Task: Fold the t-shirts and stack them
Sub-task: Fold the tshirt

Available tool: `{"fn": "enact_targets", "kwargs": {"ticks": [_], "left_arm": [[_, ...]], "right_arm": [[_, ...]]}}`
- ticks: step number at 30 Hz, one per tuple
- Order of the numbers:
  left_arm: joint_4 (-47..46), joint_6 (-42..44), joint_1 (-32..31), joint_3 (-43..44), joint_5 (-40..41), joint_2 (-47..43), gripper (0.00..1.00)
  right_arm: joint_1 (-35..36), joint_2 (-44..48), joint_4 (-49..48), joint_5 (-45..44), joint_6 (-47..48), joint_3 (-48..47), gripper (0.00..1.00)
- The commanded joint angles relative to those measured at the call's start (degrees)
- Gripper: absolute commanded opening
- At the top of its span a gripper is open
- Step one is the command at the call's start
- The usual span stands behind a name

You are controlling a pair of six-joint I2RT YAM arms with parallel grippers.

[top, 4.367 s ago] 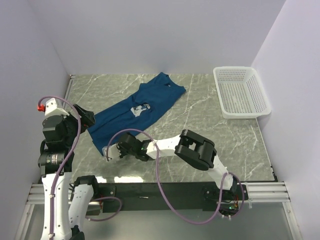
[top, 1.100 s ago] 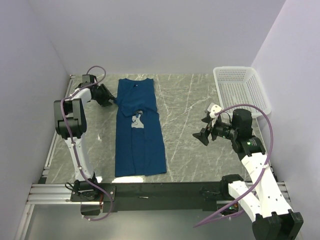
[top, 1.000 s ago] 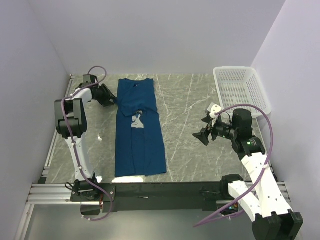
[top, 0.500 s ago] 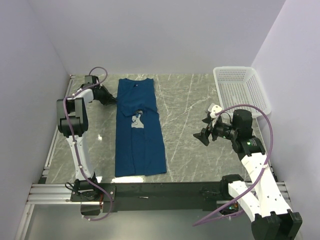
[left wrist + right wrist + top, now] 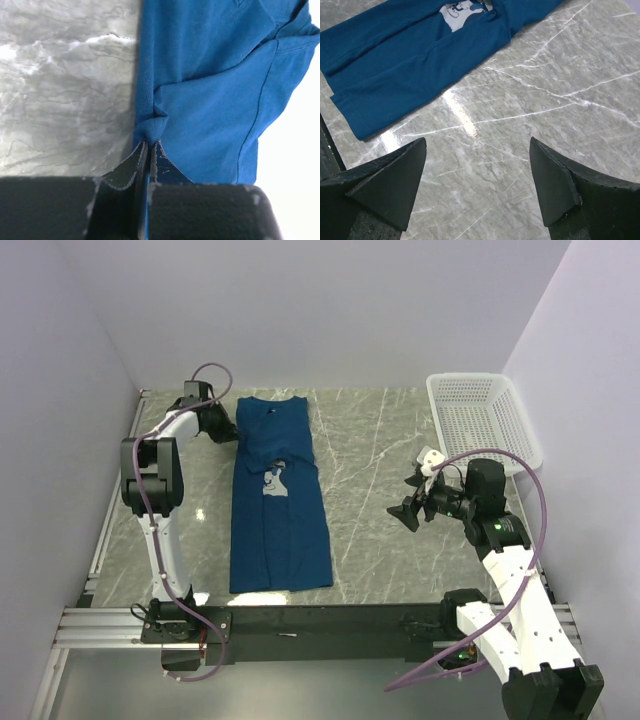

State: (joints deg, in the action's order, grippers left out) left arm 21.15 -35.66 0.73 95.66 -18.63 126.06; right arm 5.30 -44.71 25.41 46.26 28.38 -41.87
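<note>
The right gripper moves back and down onto the t-shirt's near hem corner [image 5: 326,581] [image 5: 363,134] on the basket side next, since the narrow t-shirt still lies at full length.
A dark blue t-shirt [image 5: 280,530] lies flat in a long, narrow strip on the left half of the marble table, collar at the far end and its small white print [image 5: 272,480] facing up. At the shirt's far left edge, my left gripper [image 5: 230,432] is shut on a pinch of the fabric. In the left wrist view the left gripper [image 5: 150,144] has its jaws closed on a small peak of blue t-shirt [image 5: 210,90]. My right gripper [image 5: 406,497] hovers open over bare table to the right of the shirt. In the right wrist view the right gripper [image 5: 477,150] holds nothing, with the t-shirt [image 5: 405,55] ahead of it.
A white plastic mesh basket [image 5: 485,425] stands at the far right corner of the table. Grey marble [image 5: 380,440] lies between the shirt and the basket. White walls close in the table on the left, back and right.
My left gripper has closed on the shirt's far left edge, and its wrist has moved a long way right and toward the back. The right arm has moved up and to the right and its gripper has opened, and the shirt now lies straight instead of slanted.
</note>
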Motion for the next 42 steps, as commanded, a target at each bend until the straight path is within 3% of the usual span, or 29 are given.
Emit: {"fn": "enact_targets", "kwargs": {"ticks": [1, 11, 25, 31, 37, 40, 42], "left_arm": [[1.5, 2.9, -2.0, 3.6, 3.4, -3.4, 0.05], [6.2, 3.2, -3.1, 6.3, 11.5, -3.0, 0.12], [8.7, 3.7, -3.0, 9.1, 12.6, -0.9, 0.23], [6.5, 4.5, -3.1, 8.1, 8.9, -1.3, 0.03], [6.3, 6.7, -5.8, 9.8, 5.7, -1.3, 0.01], [9.2, 7.5, -8.0, 12.9, 4.2, 0.8, 0.09], [10.8, 8.5, -9.5, 15.2, 3.5, 2.1, 0.23]], "right_arm": [[-0.5, 1.0, 0.1, 1.4, 0.4, -0.1, 0.9], [-0.7, 1.4, 0.3, 1.6, 0.6, -0.2, 0.9], [-1.1, 1.6, 0.4, 2.1, 0.6, -0.1, 0.9], [-1.2, 1.6, 0.5, 2.2, 0.6, -0.1, 0.9], [-1.3, 1.2, 0.4, 2.2, 0.8, -0.1, 0.9], [-1.3, 1.0, 0.6, 2.1, 0.9, -0.1, 0.9], [-1.3, 0.9, 0.8, 2.0, 1.1, -0.1, 0.9]]}}
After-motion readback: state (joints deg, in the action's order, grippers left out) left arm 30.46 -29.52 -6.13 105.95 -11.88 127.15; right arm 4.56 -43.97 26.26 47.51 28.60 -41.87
